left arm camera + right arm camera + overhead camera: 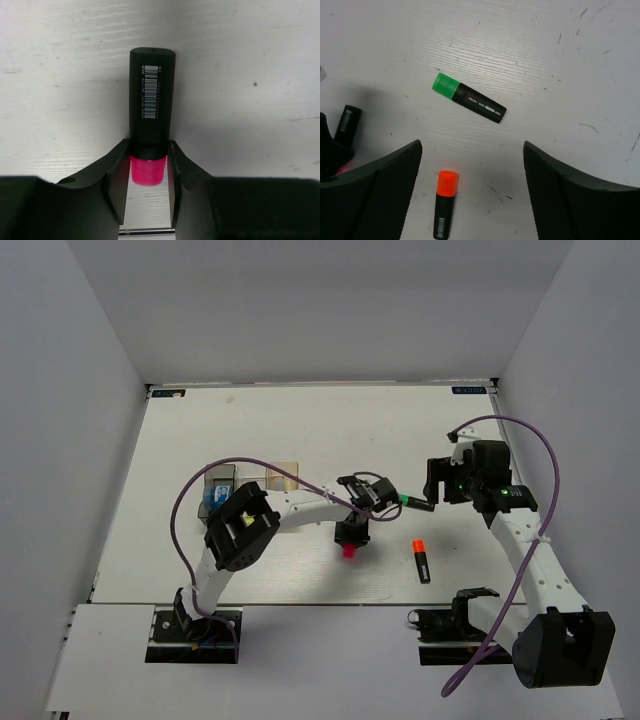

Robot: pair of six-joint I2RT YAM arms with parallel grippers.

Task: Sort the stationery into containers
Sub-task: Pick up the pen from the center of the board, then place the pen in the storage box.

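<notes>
The clear tray [251, 481] lies to my left gripper's left in the top view, so next I need to raise the gripper and carry it over there to release the highlighter.
My left gripper [350, 533] is shut on a pink-ended highlighter [151, 105] low over the table's middle, with the fingers [116, 172] against its collar. The pink end [348, 551] pokes out towards the near edge. My right gripper [437, 486] is open and empty, hovering at the right. A green-ended highlighter [469, 97] lies beyond its fingers [395, 172], and an orange-ended one [444, 202] lies between them on the table. The dark grey tray [222, 481], with something blue in it, and the pale tan tray [284, 477] sit at the left. The clear tray between them is hard to make out.
The left arm and its purple cable [190, 490] cross over the trays. The orange highlighter [421, 558] lies near the front edge of the board. White walls enclose the table on three sides.
</notes>
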